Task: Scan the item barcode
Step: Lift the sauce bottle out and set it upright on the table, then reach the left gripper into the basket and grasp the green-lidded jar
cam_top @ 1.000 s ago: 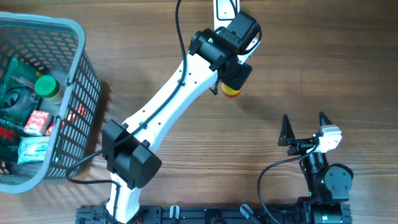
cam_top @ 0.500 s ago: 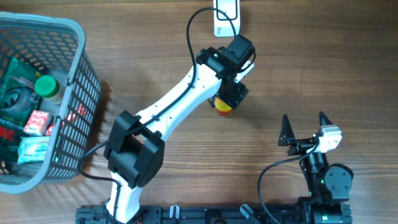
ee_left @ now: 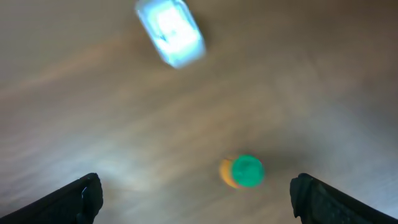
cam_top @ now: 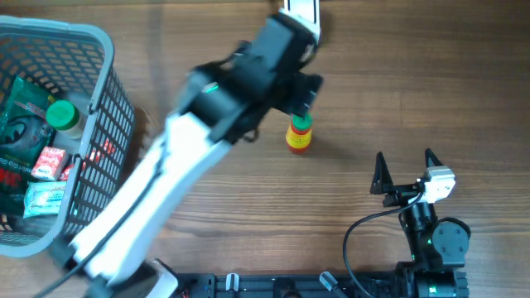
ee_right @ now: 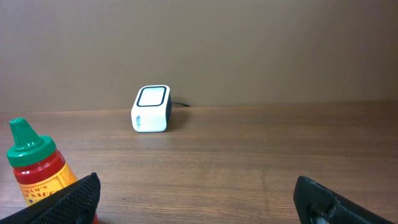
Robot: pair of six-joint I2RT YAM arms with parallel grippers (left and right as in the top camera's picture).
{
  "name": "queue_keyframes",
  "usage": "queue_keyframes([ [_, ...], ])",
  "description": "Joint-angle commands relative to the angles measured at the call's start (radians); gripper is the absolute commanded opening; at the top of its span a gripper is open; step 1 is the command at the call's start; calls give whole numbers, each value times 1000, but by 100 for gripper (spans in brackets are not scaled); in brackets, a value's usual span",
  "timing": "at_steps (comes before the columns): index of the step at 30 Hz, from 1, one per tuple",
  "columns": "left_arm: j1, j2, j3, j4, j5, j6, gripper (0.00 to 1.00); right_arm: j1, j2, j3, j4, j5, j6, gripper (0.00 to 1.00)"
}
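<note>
Next, my left gripper will swing past the side of the basket, then lower to close on the jar's green cap, which lies below and to its left in the overhead view.
The item, a red sauce bottle with a yellow label and a green cap, stands upright on the wooden table. It also shows at the left edge of the right wrist view, and from above, blurred, as a green cap in the left wrist view. The white barcode scanner sits at the far edge, mostly hidden by the left arm; its front shows clearly in the right wrist view. My left gripper hovers open above the bottle, holding nothing, and is blurred by motion. My right gripper rests open near the front.
A grey plastic basket at the left holds several packaged goods and a green-capped jar. The left arm stretches diagonally from the front edge towards the scanner. The scanner's cable runs off the far edge.
The left gripper opened and let go of the sauce bottle, then rose away from it. The bottle now stands alone on the table. The right arm has not moved.
</note>
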Motion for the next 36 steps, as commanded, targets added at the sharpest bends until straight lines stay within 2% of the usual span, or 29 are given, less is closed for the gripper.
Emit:
queue_keyframes([
  [1, 81, -127, 13, -4, -342, -204, 100, 4, -8, -1, 5, 3, -14, 100],
  [4, 214, -206, 13, -10, -428, -372, 100, 4, -8, -1, 5, 2, -14, 100],
  [10, 628, -256, 13, -132, -408, -658, 100, 4, -8, -1, 5, 2, -14, 100],
  [14, 864, -227, -7, -207, -309, -684, 100, 4, -8, -1, 5, 2, -13, 100],
  [18, 1021, -163, -54, -211, -229, -684, 100, 4, -8, -1, 5, 2, -14, 100],
  [23, 1105, -37, -117, -195, -201, -684, 100, 4, -8, -1, 5, 2, -14, 100],
  [30, 1109, 194, -135, -99, -165, -682, 100, 4, -8, -1, 5, 3, -13, 100],
  [36, 1110, 317, -138, -24, -164, -680, 100, 4, -8, -1, 5, 2, -14, 100],
])
